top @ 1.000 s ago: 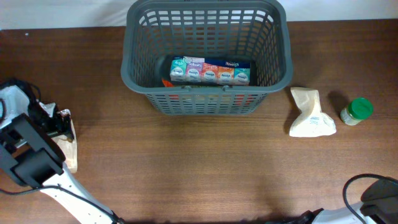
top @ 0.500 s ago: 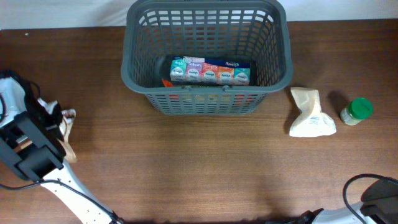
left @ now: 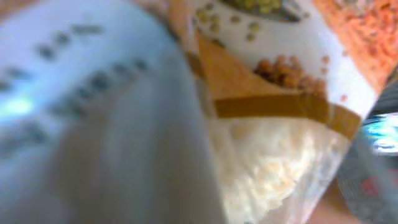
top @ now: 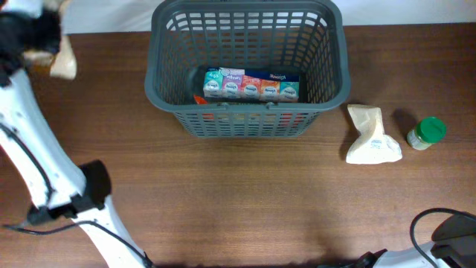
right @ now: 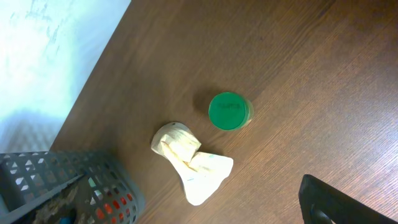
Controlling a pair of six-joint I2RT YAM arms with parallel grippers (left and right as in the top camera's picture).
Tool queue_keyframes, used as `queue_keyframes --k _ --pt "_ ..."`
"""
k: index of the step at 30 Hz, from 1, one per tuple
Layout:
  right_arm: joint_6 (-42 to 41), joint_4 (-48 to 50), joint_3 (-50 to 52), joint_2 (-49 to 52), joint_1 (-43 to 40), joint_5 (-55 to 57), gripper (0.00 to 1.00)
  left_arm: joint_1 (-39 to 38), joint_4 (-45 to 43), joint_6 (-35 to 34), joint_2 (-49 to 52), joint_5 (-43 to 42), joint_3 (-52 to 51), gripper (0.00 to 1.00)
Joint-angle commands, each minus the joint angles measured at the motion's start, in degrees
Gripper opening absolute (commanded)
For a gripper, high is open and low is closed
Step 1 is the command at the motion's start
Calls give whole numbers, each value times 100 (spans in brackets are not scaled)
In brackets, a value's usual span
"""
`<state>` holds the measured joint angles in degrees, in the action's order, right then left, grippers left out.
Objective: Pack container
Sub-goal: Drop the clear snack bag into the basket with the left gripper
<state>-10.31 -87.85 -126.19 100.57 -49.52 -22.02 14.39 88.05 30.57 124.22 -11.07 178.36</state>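
Observation:
Next, the left gripper carries the food bag point(top: 64, 65) across, then down into the container's open space over the end of the carton row by the crumpled bag.
The container point(top: 248, 119), a dark grey slotted basket, stands at the back middle of the table and also shows in the right wrist view point(right: 37, 168). A row of small colourful cartons point(top: 251, 85) lies on its floor. My left gripper point(top: 43, 46) is raised at the far left, left of the container, and shut on a tan-and-white food bag point(top: 64, 65). That bag point(left: 267, 143) fills the blurred left wrist view and hides the fingers. My right arm point(top: 454, 242) sits at the near right corner. Both dark fingers point(right: 339, 202) show, with nothing between them.
A crumpled white bag point(top: 372, 136) lies right of the container, also in the right wrist view point(right: 193, 168). A small green-lidded jar point(top: 426, 132) stands just right of it and shows from above point(right: 228, 111). The table's back edge meets a white wall.
The left gripper shut on the bag lying at the table's left edge and lifted it up and toward the back left corner. The right arm has not moved.

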Motion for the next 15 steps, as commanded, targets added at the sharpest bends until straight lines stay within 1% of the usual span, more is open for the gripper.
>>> queue_keyframes --k 1,2,4,6,9,12,15 --pt "13 20 -7 28 -4 -22 99 -1259 -509 1768 -468 -284 127 2" --pt "13 20 -7 28 -7 -22 99 -1768 -621 2020 -444 -289 98 2" --pt "13 20 -7 28 -7 -22 99 -2339 -688 2330 -354 -289 -48 2" --pt "13 20 -7 28 -7 -22 99 -3016 -774 2826 -149 -289 -391 2" --pt "13 20 -7 28 -7 -22 99 -3689 -905 3440 227 -289 -1073 2" --pt "13 20 -7 28 -7 -22 99 -4201 -1250 3700 776 -269 -1993 2" --pt "13 20 -7 28 -7 -22 99 -4439 -1416 3698 1196 -269 -2465 2"
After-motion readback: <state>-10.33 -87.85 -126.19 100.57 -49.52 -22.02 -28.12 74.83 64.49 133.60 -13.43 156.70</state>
